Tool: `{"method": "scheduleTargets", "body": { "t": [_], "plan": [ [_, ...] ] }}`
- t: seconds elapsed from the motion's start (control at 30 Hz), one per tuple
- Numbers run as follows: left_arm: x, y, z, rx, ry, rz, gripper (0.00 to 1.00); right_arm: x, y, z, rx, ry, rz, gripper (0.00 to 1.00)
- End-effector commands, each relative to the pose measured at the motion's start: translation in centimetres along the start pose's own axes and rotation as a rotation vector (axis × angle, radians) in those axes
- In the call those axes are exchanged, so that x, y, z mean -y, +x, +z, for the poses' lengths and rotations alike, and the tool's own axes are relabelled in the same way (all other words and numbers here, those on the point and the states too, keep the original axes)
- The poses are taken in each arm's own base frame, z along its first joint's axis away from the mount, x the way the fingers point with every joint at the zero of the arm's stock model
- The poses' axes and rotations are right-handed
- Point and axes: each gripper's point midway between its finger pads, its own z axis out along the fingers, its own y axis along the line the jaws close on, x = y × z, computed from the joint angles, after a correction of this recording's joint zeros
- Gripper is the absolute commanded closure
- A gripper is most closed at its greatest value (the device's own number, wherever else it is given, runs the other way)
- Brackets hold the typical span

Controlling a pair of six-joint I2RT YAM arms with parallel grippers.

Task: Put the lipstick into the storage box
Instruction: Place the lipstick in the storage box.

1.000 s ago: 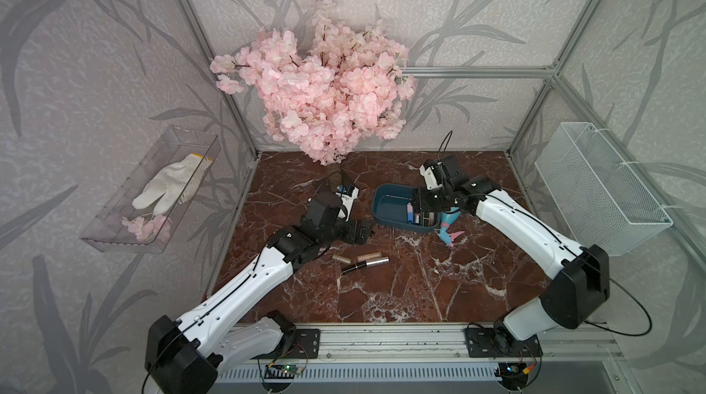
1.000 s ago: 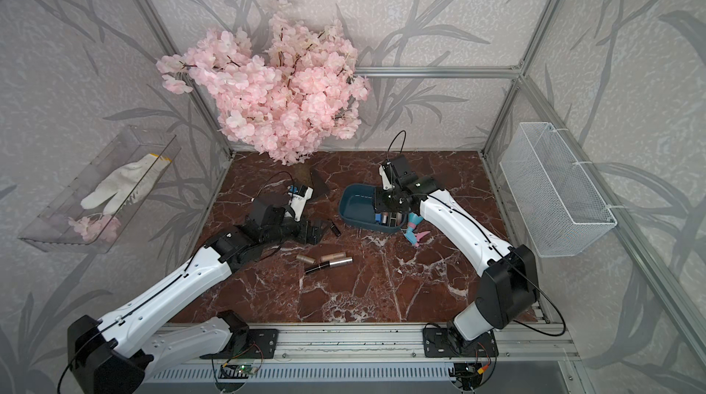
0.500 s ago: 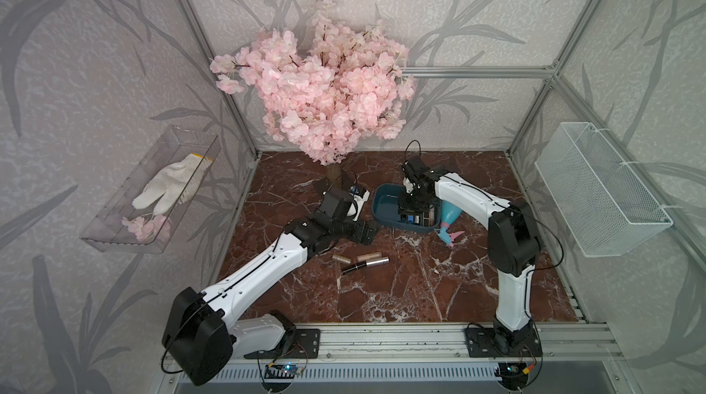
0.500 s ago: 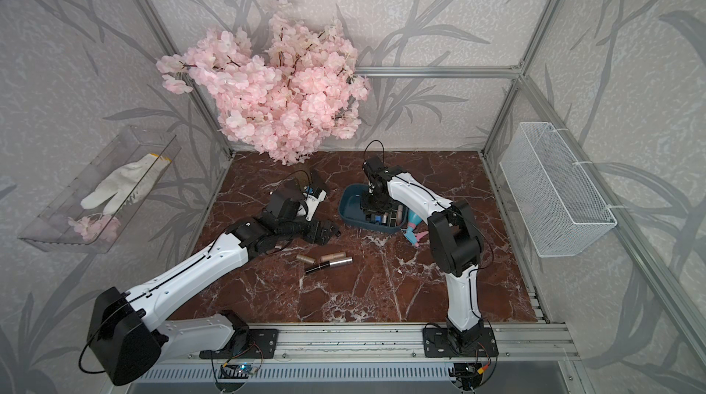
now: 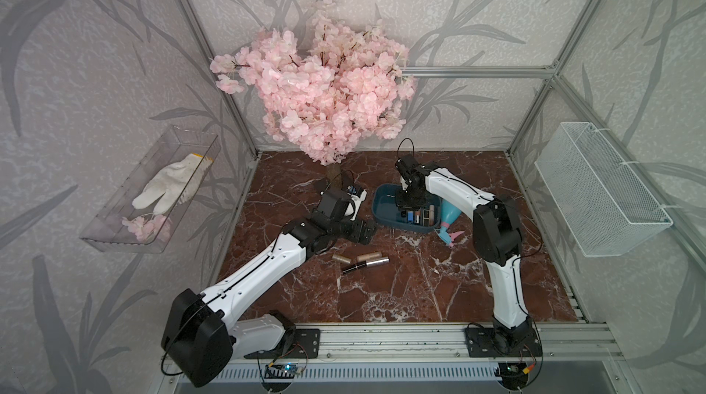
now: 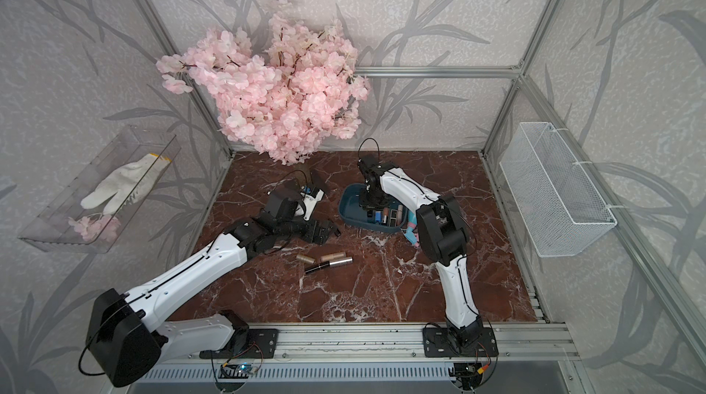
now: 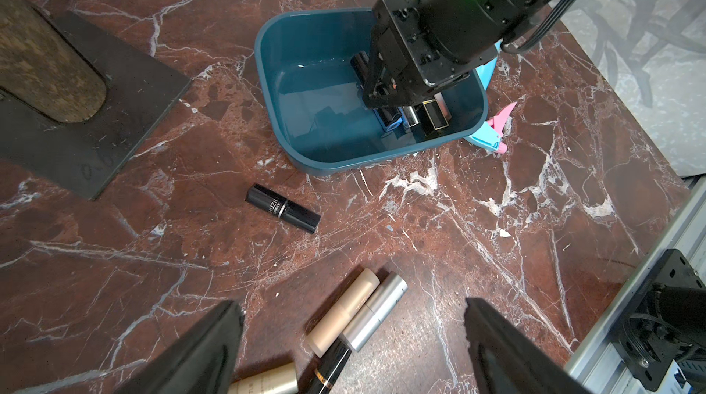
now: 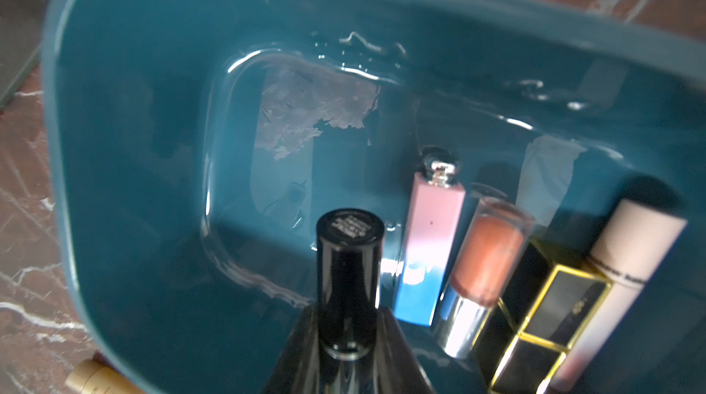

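Note:
The glossy black lipstick (image 8: 349,277) goes down in my right gripper to the bare bottom of the box beside the pink and blue lipstick next, for release there.
The storage box (image 5: 384,216) (image 6: 349,216) is a dark teal tub on the marble floor. My right gripper (image 5: 405,208) (image 6: 369,209) (image 8: 349,335) reaches down into it, shut on a glossy black lipstick (image 8: 349,277) (image 7: 359,65). That lipstick hangs beside a row of several lipsticks lying in the box, the nearest one pink and blue (image 8: 431,243). My left gripper (image 5: 363,229) (image 7: 352,303) stands open above loose tubes on the floor: a beige lipstick (image 7: 344,312), a silver one (image 7: 376,310) and a gold one (image 7: 267,382). Another black lipstick (image 7: 282,209) lies just outside the box.
A pink blossom tree (image 5: 324,94) stands at the back on a dark base plate (image 7: 76,124). A teal and pink spray bottle (image 5: 449,222) lies against the box's right end. On the side walls hang a white wire basket (image 5: 599,189) and a clear tray (image 5: 153,189) holding a glove.
My right arm has swung its elbow inward and carried the black lipstick from the box's right end toward its middle. My left gripper has stayed open near the loose tubes.

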Motion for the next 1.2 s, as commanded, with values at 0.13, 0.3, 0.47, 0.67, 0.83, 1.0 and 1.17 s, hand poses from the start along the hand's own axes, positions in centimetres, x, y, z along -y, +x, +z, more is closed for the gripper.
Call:
{"method": "scheduleTargets", "body": {
  "t": [0.13,0.3,0.47,0.67,0.83,1.0,1.17],
  "plan": [
    [-0.3,0.5,-0.2,-0.012,-0.002,-0.005,0.07,1.4,-0.5,1.0,-0.016,0.086,-0.036,0.82],
    [-0.4,0.7,-0.3,-0.017,-0.005,-0.013,0.06,1.7,-0.9,1.7,-0.018,0.119,-0.053,0.82],
    [-0.6,1.0,-0.5,-0.02,-0.011,-0.017,0.07,1.7,-1.3,2.3,-0.028,0.126,-0.052,0.82],
    [-0.8,1.1,-0.8,-0.017,-0.017,-0.023,0.06,2.5,-1.3,2.8,-0.046,0.177,-0.06,0.78],
    [-0.9,1.1,-0.8,-0.014,-0.019,-0.028,0.06,2.7,-1.2,3.1,-0.058,0.194,-0.06,0.74],
    [-0.9,1.0,-0.9,-0.01,-0.017,-0.03,0.06,3.1,-1.1,3.2,-0.065,0.211,-0.066,0.71],
    [-1.1,1.0,-1.1,-0.006,-0.02,-0.038,0.06,3.3,-0.8,3.5,-0.076,0.223,-0.068,0.69]
  ]
}}
